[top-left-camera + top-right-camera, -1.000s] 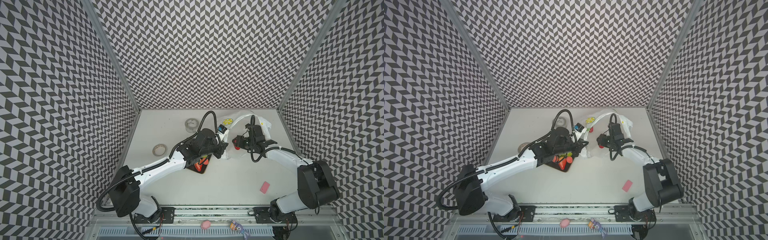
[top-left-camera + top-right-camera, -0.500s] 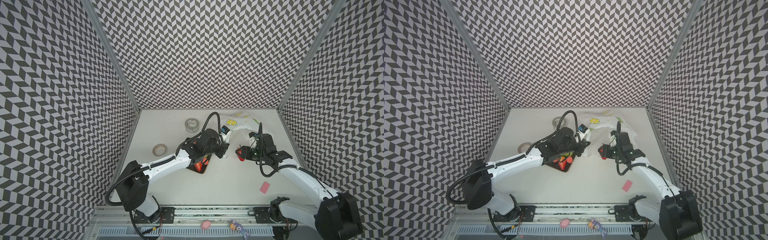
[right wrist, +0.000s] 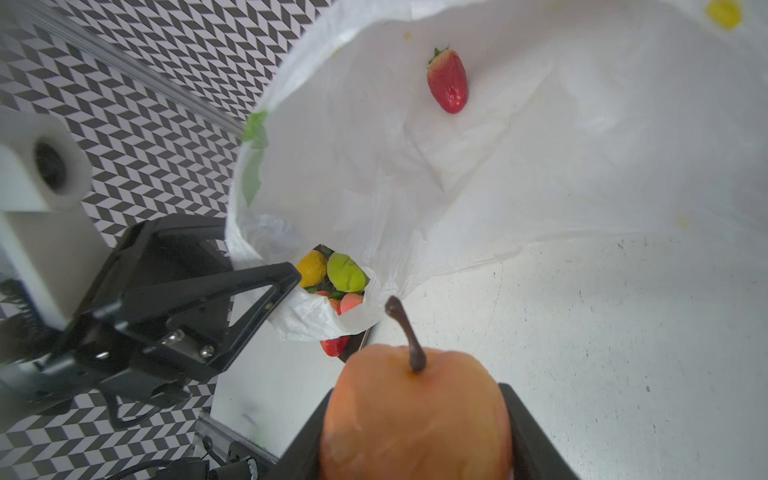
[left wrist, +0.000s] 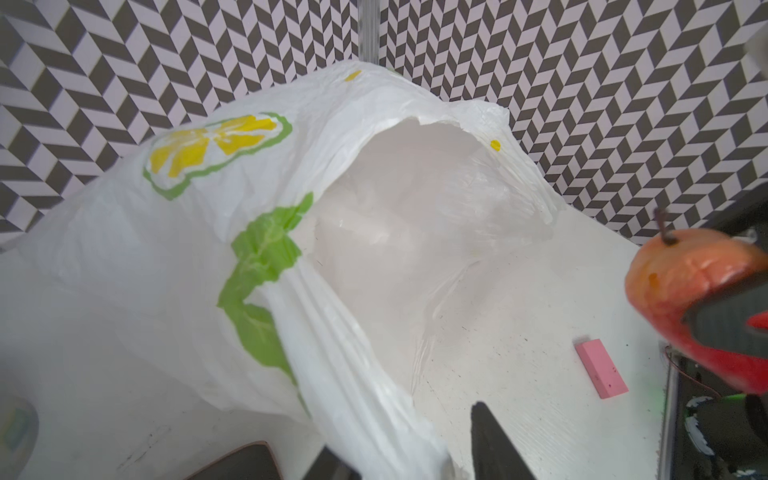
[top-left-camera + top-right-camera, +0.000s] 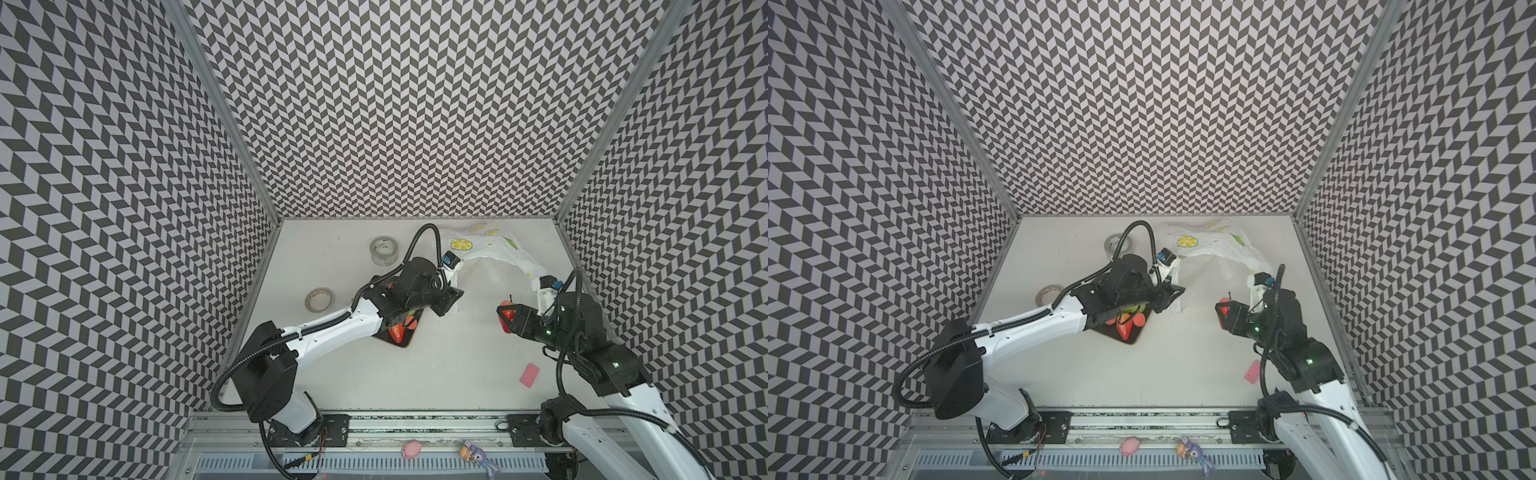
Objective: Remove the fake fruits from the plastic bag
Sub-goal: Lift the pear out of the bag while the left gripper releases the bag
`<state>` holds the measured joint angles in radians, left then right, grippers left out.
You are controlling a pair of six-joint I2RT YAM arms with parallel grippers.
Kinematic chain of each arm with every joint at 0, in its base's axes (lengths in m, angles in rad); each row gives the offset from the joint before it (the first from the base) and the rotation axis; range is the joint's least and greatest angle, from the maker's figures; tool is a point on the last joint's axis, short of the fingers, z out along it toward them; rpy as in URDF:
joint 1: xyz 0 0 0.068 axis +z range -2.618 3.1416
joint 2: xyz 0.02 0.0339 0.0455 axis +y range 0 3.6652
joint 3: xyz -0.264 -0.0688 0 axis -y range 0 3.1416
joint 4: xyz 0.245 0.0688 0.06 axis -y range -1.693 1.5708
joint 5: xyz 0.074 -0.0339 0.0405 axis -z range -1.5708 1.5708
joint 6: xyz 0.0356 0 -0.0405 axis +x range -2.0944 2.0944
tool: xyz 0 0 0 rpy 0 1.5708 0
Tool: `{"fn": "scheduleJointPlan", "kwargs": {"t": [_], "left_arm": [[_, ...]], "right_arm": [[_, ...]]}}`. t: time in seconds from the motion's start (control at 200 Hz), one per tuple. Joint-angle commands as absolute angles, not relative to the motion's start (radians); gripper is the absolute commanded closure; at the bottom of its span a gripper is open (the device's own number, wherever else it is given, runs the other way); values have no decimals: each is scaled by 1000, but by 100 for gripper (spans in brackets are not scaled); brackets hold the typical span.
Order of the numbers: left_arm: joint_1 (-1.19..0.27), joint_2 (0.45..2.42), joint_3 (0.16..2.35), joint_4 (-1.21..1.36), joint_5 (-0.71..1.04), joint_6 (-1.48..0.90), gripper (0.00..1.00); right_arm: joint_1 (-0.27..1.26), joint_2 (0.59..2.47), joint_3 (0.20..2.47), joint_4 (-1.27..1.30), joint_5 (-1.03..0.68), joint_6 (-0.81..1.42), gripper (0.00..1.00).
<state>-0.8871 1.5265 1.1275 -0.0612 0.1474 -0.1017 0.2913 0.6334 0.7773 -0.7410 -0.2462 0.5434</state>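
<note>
The apple [image 3: 415, 415] should next swing across in my right gripper to the dark tray below that gripper and beyond my left gripper, where other fruits sit. My right gripper will then lower the apple and let it go.
The white plastic bag [image 5: 490, 249] [image 5: 1208, 245] with lemon prints lies at the back right, its mouth gaping [image 4: 166, 249]. One red strawberry [image 3: 448, 81] rests inside the bag [image 3: 540, 145]. My left gripper [image 5: 451, 301] [image 5: 1169, 297] [image 4: 403, 430] stands open at the bag's handle, which lies loosely between the fingers. My right gripper [image 5: 505, 320] [image 5: 1224, 313] [image 3: 415, 424] is shut on an orange-red apple [image 3: 415, 415] [image 4: 685, 282] with a brown stem, outside the bag's mouth. Other fake fruits, a lemon [image 3: 311, 268], a green pear [image 3: 346, 272] and a strawberry [image 5: 399, 330], lie under the left arm.
The taken-out fruits sit on a dark tray [image 5: 405, 343]. Two tape rolls [image 5: 383, 250] [image 5: 319, 300] lie at the back left. A pink eraser [image 5: 530, 375] [image 4: 601, 368] lies front right. On the front rail rest a pink pig [image 5: 411, 450] and a purple toy [image 5: 478, 453].
My right gripper has drawn back out of the bag toward the front right, carrying the apple. My left gripper's jaws have parted around the bag handle.
</note>
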Motion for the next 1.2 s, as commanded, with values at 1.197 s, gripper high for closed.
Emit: {"fn": "scheduleJointPlan", "kwargs": {"t": [1.197], "left_arm": [[-386,858,994,-369,-471,-556,16]], "right_arm": [[1028,1814,1403,-188,248,475,65]]}}
